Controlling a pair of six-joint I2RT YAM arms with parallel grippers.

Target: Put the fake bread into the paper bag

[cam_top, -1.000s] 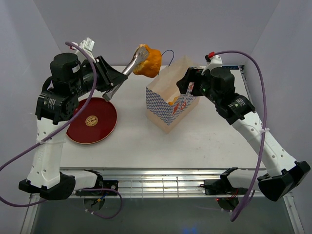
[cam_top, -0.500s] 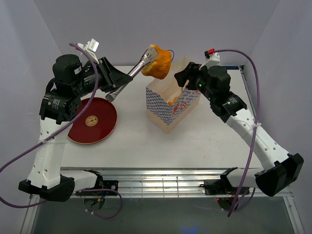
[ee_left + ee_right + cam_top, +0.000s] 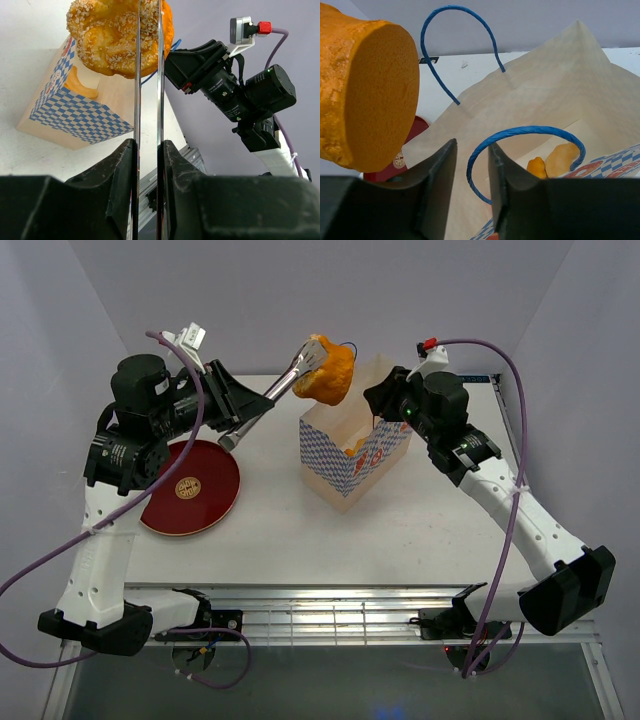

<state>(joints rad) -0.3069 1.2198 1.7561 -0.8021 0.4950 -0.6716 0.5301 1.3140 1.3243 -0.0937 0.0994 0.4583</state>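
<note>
The left gripper next lowers the tongs [image 3: 265, 398] toward the right in the top view, over the bag's opening [image 3: 352, 423], because the bun still hangs off-center, and only then should it release the bun.
A golden-orange seeded bun of fake bread [image 3: 325, 370] hangs just above the open paper bag [image 3: 340, 465], pinched in the tips of the silver tongs [image 3: 265, 398]. My left gripper [image 3: 240, 410] is shut on the tongs' two arms [image 3: 148, 90]. In the left wrist view the bun [image 3: 117, 35] sits over the bag's checked side [image 3: 75, 117]. My right gripper [image 3: 378, 400] is at the bag's far right rim. In the right wrist view its fingers [image 3: 471, 147] stand close together with the blue cord handle [image 3: 520, 131] between them. Two bread pieces [image 3: 560, 159] lie inside the bag.
The round dark-red plate [image 3: 188, 487] lies on the table left of the bag, under the left arm. A second blue handle [image 3: 455, 30] rises from the bag's far wall. The table's metal front rail [image 3: 330, 615] runs along the near edge.
The left arm has carried the bun rightward to above the bag's mouth. The right gripper has moved in to the bag's rim and narrowed from wide open to close around the handle.
</note>
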